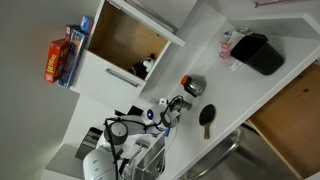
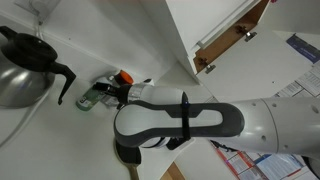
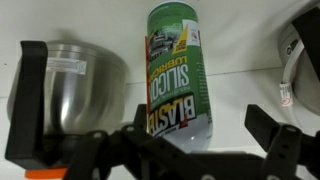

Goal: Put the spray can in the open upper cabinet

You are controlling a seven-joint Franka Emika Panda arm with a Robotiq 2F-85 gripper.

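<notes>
The can stands between my fingers with clear gaps on both sides, so my open gripper must next ease outward and slightly down along the can's printed label (image 2: 95, 95) (image 3: 179, 88).
The spray can (image 3: 180, 75) is a green cylinder with a printed label. It stands on the white counter and fills the middle of the wrist view, whose picture is upside down. My gripper (image 3: 160, 122) is open, one black finger on each side of the can, with gaps on both sides. In an exterior view the can (image 2: 88, 100) shows just past the gripper (image 2: 108, 95). The open upper cabinet (image 1: 125, 40) is white-framed with a brown wood interior and a dark object (image 1: 143, 67) inside. The gripper (image 1: 168, 110) is below it at counter level.
A shiny metal container (image 3: 75, 85) stands close beside the can. A round metallic thing with a red top (image 1: 192, 85), a black ping pong paddle (image 1: 207, 118) and a silver kettle with a black handle (image 2: 25, 65) stand on the counter. A colourful box (image 1: 62, 55) stands on top of the cabinet.
</notes>
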